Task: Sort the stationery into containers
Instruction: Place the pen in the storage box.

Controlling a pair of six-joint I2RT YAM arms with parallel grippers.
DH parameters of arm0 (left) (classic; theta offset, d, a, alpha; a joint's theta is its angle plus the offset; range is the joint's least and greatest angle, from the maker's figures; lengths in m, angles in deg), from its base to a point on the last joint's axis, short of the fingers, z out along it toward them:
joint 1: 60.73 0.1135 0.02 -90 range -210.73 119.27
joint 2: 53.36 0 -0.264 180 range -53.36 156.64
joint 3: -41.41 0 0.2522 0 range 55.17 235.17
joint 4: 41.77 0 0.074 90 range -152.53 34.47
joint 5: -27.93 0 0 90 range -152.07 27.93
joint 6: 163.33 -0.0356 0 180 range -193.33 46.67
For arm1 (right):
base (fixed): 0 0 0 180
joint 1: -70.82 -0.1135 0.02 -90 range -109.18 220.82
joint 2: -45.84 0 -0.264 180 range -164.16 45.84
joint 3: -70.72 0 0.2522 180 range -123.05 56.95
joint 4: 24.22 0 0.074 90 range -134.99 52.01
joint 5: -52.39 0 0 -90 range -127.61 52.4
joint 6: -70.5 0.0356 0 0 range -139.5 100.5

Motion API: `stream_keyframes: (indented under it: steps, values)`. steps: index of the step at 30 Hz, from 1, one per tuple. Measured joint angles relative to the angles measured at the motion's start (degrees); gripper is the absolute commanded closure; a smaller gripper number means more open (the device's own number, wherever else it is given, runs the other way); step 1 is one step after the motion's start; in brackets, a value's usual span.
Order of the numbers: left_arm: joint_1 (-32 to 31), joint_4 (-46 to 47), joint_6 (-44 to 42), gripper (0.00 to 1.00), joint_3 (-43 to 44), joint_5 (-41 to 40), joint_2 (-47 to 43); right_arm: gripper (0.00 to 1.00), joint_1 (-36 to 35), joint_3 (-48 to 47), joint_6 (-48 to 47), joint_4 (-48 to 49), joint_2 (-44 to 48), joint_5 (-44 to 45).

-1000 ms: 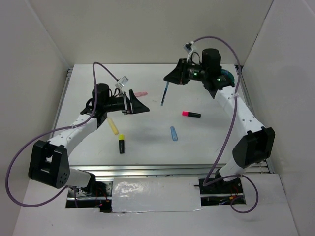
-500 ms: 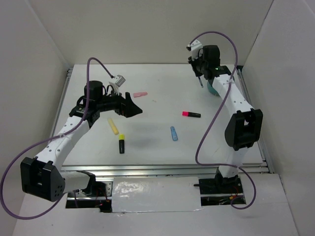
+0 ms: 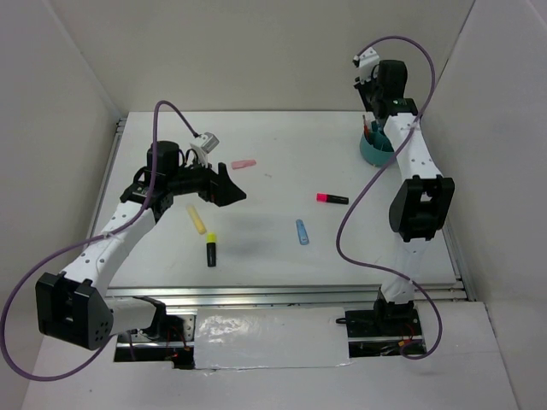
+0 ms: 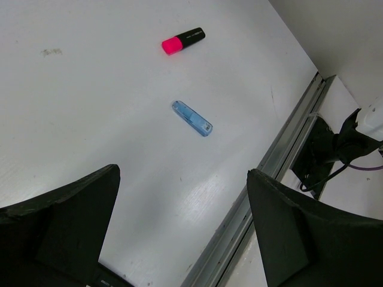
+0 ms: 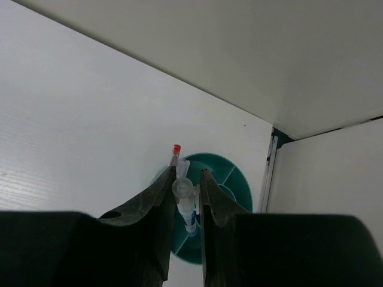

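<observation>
My right gripper moves down toward the cup's section beside the red-capped pen next and releases the thin blue pen (image 5: 185, 203). The blue pen's tip points down into that section.
My right gripper (image 3: 369, 115) (image 5: 189, 173) is shut on a thin blue pen (image 5: 185, 203) and holds it upright, tip down, over the round teal organiser cup (image 3: 377, 154) (image 5: 236, 179) at the back right. A red-capped pen (image 5: 175, 152) stands in the cup. My left gripper (image 3: 226, 188) (image 4: 182, 174) is open and empty above the table's left middle. On the table lie a pink eraser (image 3: 244, 163), a pink-black highlighter (image 3: 332, 199) (image 4: 183, 40), a blue marker (image 3: 302, 231) (image 4: 192, 118), a yellow marker (image 3: 197, 219) and a yellow-black highlighter (image 3: 211, 249).
White walls close in the table at the back and both sides, and the cup stands near the right wall. A metal rail (image 3: 291, 293) (image 4: 263, 173) runs along the table's near edge. The right arm's cable (image 3: 359, 222) loops over the right side.
My right arm has swung from the back middle to the back right and carried the blue pen over the cup. My left gripper shifted slightly left, then stayed still.
</observation>
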Motion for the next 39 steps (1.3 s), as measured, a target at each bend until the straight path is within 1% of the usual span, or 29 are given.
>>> stream_keyframes:
  steps: [9, 19, 27, 30, 33, 34, 36, 37, 39]
  values:
    - [0.0, 0.5, 0.0, 0.01, 0.0, 0.3, 0.7, 1.00, 0.9, 0.9, 2.7, 1.4, -1.7, -1.9]
    - [0.0, 0.5, -0.2, 0.01, 0.0, 0.3, 1.7, 0.98, 4.1, 1.2, 5.6, 2.4, -3.8, -3.2]
    - [0.0, 0.5, -0.2, 0.01, 0.4, 0.3, 3.5, 0.98, 4.2, 1.2, 7.4, 2.8, -5.6, -4.4]
    - [0.0, 0.5, -0.2, 0.01, 0.5, 0.3, 3.8, 0.96, 4.2, 1.2, 8.3, 2.8, -5.8, -4.8]
    - [0.0, 0.5, -0.2, 0.01, 0.5, 0.3, 3.8, 0.82, 4.2, 1.2, 8.9, 2.8, -5.8, -5.0]
    - [0.0, 0.6, -0.2, 0.01, 0.5, 0.2, 3.8, 0.73, 4.2, 1.2, 8.9, 2.8, -5.8, -5.0]
    - [0.0, 0.5, -0.2, 0.01, 0.5, 0.1, 3.8, 0.65, 4.2, 1.2, 9.2, 2.8, -6.0, -5.1]
    - [0.0, 0.3, -0.2, 0.01, 0.7, -0.2, 3.8, 0.60, 4.2, 1.2, 9.3, 2.8, -6.1, -5.1]
    - [0.0, 0.0, -0.2, 0.01, 1.3, -0.8, 4.2, 0.55, 4.2, 1.2, 9.4, 2.8, -6.3, -5.1]
